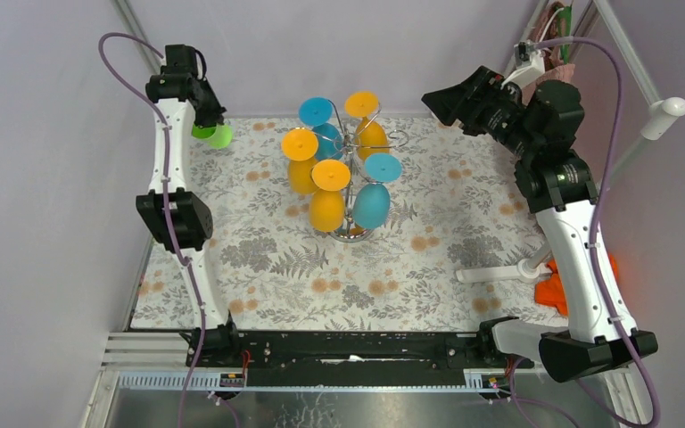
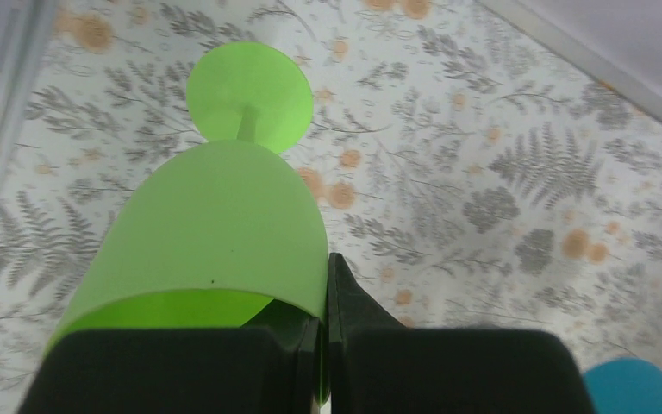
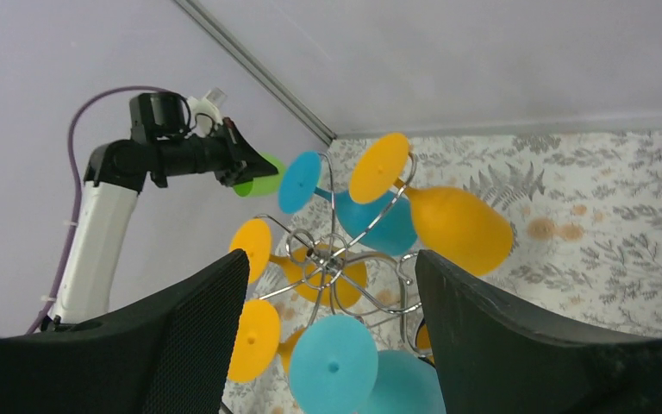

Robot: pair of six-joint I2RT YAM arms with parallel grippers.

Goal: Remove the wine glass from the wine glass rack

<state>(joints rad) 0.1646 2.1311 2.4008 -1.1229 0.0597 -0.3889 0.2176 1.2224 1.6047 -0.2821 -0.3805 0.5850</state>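
My left gripper will next go down until the green wine glass's foot, which points at the floral cloth below, rests there, and then release the glass's rim.
The silver wire rack (image 1: 353, 178) stands mid-table with several orange and blue wine glasses hanging upside down from its curled arms; it also shows in the right wrist view (image 3: 345, 267). My left gripper (image 1: 203, 125) is at the far left, away from the rack, shut on the rim of a green wine glass (image 1: 217, 135). In the left wrist view the green wine glass (image 2: 215, 233) points foot-first at the cloth, its wall pinched between the fingers (image 2: 353, 302). My right gripper (image 1: 437, 101) is open and empty, raised to the right of the rack, facing it.
A floral cloth (image 1: 259, 259) covers the table. An orange object (image 1: 562, 290) and a white handle (image 1: 499, 272) lie at the right edge by the right arm. Grey walls close in behind and on both sides.
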